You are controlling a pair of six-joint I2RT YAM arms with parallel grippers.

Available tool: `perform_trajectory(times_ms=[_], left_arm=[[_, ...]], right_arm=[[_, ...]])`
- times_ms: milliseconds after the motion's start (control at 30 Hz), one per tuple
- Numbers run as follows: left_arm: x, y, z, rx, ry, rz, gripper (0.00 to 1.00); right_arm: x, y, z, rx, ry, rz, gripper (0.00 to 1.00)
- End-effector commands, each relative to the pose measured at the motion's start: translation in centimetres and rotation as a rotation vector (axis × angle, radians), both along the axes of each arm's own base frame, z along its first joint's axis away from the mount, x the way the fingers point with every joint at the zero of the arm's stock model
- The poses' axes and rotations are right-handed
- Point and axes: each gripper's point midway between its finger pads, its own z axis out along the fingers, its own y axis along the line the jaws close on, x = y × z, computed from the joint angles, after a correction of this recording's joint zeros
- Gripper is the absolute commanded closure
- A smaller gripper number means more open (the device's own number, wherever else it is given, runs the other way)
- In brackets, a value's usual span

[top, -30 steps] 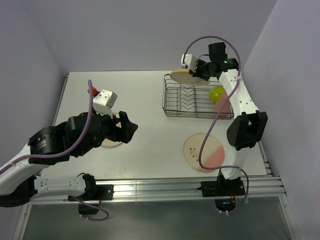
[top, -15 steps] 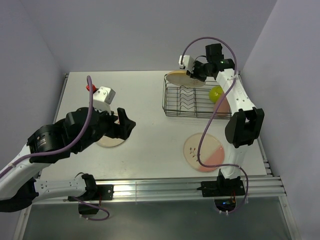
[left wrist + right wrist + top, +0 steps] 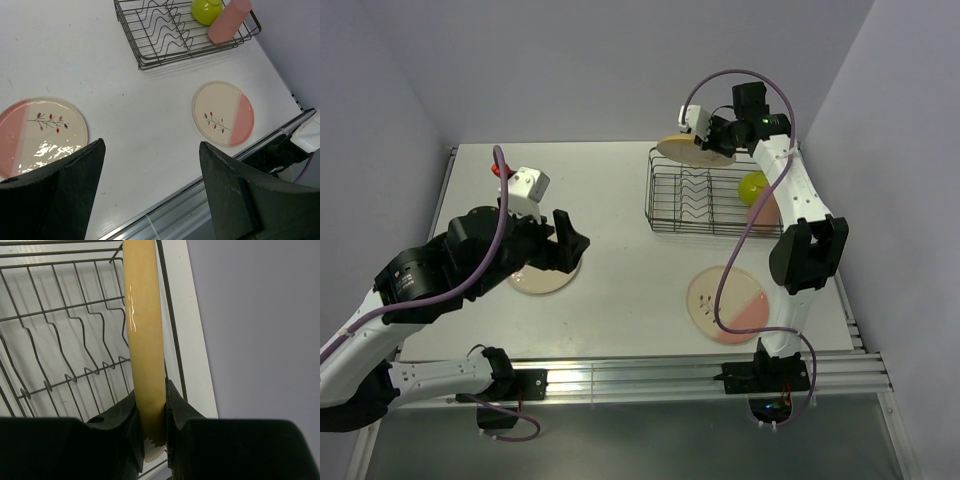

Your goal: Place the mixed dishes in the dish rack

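Note:
The cream plate [image 3: 686,151] goes to the wavy dividers [image 3: 75,375] along the rack's far bar next: my right gripper lowers toward them first, then releases the plate.
My right gripper [image 3: 712,148] is shut on the rim of a cream plate [image 3: 686,151], held above the far left corner of the black wire dish rack [image 3: 660,222]. In the right wrist view the plate [image 3: 144,335] stands edge-on between my fingers [image 3: 177,412], over the wavy dividers [image 3: 75,375]. The lime-green bowl [image 3: 754,186] and the pink cup [image 3: 765,207] lie in the rack's right end. A pink-segment plate [image 3: 725,302] lies flat at the near right, another [image 3: 546,279] at the near left under my left gripper [image 3: 570,247], which is open and empty.
A small red part [image 3: 503,180] sits on my left arm's wrist. The purple wall stands close behind the rack. The table's metal rail [image 3: 175,212] runs along the near edge.
My right gripper has lifted the plate slightly and shifted it over the rack's far left corner. My left arm has drawn back to the left, uncovering more of the near left plate.

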Motion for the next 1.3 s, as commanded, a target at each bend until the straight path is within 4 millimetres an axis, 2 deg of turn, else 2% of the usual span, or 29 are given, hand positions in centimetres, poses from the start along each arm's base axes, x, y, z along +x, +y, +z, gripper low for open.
perform_trajectory(times_ms=[0, 800, 1100, 1267], left_arm=[[0.2, -0.4, 0.5, -0.015, -0.023, -0.027, 0.18], [0.8, 0.3, -0.1, -0.007, 0.0, -0.004, 0.18], [1.2, 0.3, -0.1, 0.0, -0.002, -0.003, 0.18], [1.6, 0.5, 0.0, 0.004, -0.005, 0.003, 0.18]], right_arm=[[1.9, 0.5, 7.0, 0.011, -0.227, 0.026, 1.0], [1.7, 0.4, 2.2, 0.002, -0.115, 0.024, 1.0], [1.7, 0.3, -0.6, -0.002, -0.06, 0.011, 1.0], [2.4, 0.1, -1.8, 0.003, -0.047, -0.005, 1.0]])
